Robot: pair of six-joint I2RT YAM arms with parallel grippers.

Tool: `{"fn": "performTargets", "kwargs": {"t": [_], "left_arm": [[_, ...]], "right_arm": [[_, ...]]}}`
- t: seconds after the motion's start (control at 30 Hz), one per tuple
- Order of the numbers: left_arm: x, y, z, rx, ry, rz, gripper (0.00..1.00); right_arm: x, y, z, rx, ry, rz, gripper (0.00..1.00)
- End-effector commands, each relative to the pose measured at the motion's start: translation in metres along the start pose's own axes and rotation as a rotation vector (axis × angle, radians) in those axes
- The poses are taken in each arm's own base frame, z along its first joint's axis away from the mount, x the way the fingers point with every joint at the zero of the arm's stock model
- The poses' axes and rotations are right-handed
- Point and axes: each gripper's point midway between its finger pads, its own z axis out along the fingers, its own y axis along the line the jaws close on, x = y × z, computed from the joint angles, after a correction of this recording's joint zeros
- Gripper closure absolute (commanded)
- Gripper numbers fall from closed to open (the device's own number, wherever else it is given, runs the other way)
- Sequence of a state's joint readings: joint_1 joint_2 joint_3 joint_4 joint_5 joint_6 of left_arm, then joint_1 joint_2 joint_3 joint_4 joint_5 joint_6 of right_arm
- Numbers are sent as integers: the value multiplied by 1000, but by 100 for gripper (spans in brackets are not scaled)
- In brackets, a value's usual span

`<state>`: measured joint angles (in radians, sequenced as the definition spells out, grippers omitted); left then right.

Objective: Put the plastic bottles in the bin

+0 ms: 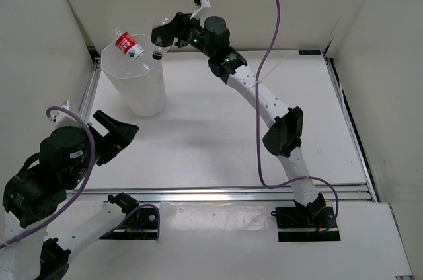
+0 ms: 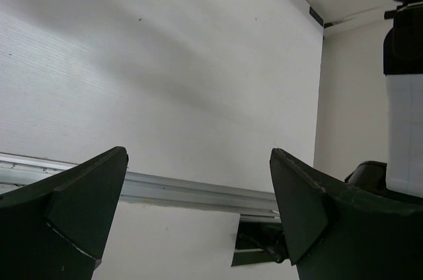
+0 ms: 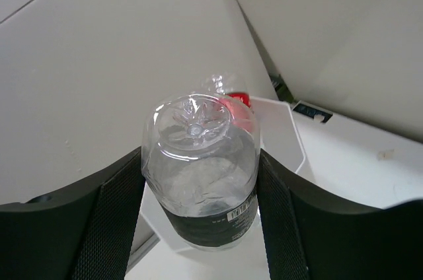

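Note:
My right gripper carries the bottle sideways toward the red-label bottle over the bin's rim and releases it next. The black-label bottle (image 1: 157, 50) still hangs at the opening's edge.
The white faceted bin (image 1: 135, 85) stands at the table's far left. A red-label bottle (image 1: 127, 45) lies slanted across its rim, partly sticking out. My right gripper (image 1: 162, 32) is shut on the black-label bottle (image 1: 157, 50) and holds it cap down just above the bin's right rim. In the right wrist view the gripper (image 3: 200, 161) clamps this bottle (image 3: 201, 194), with the red-label bottle (image 3: 232, 100) and the bin rim (image 3: 291, 136) behind it. My left gripper (image 1: 124, 136) is open and empty at the near left. The blue-label and crushed bottles are not visible.
An aluminium rail (image 1: 231, 193) runs along the table's near edge and shows between the left fingers in the left wrist view (image 2: 192, 191). White walls enclose the table on the left, back and right. The right arm's cable (image 1: 264, 62) loops above the table.

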<state>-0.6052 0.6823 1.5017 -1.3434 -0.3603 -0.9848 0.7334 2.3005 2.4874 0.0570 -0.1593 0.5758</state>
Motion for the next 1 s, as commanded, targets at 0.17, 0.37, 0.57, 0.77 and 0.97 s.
{"fn": "performTargets", "kwargs": {"t": [0.17, 0.37, 0.57, 0.77, 0.97], "left_arm": [[25, 10, 7, -49, 118, 54, 0], [21, 9, 15, -73, 97, 59, 0], [21, 17, 21, -97, 66, 30, 0], [7, 25, 16, -77, -49, -33, 0], [-8, 36, 18, -96, -161, -52, 0]], "right_arm": [[-66, 36, 4, -133, -271, -110, 68], [-27, 36, 10, -168, -141, -73, 57], [29, 45, 5, -197, 71, -39, 31], [21, 47, -20, -99, 160, -41, 0], [-42, 15, -73, 58, 157, 189, 0]]}}
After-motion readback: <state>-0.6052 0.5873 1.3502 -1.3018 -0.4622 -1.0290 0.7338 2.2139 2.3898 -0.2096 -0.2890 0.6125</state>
